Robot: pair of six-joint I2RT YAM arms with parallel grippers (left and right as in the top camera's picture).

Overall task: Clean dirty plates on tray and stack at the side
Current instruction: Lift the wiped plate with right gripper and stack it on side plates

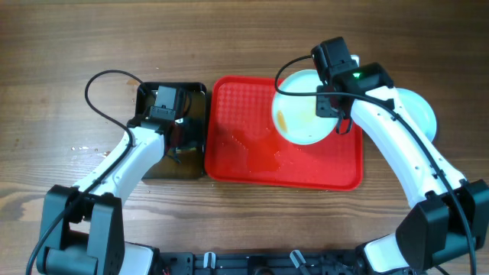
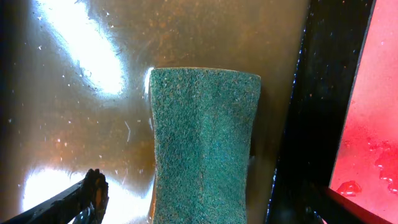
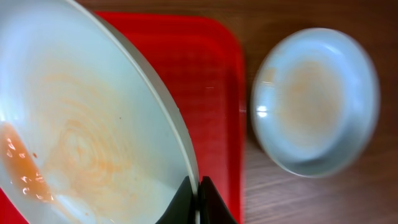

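Note:
The right gripper moves to the right in the overhead view next, then down onto the second plate (image 1: 419, 113) and releases, since that plate lies empty beside the tray (image 1: 244, 156).
My right gripper (image 1: 334, 107) is shut on the rim of a pale plate (image 1: 300, 114) and holds it tilted over the right end of the red tray (image 1: 244, 156). In the right wrist view the jaws (image 3: 198, 194) pinch the rim, and the plate (image 3: 81, 124) carries orange smears. A second plate (image 1: 422, 113) lies on the table right of the tray; it also shows in the right wrist view (image 3: 314, 99). Only two plates show. My left gripper (image 1: 174, 131) is open inside the black basin (image 1: 195, 164), its fingers (image 2: 205, 208) either side of the green sponge (image 2: 205, 143).
The basin floor (image 2: 74, 124) is wet and brownish. The tray surface (image 1: 263, 156) has wet patches near its middle. The tray (image 3: 214, 87) lies under the held plate. Cables loop from both arms over the wooden table (image 1: 61, 114).

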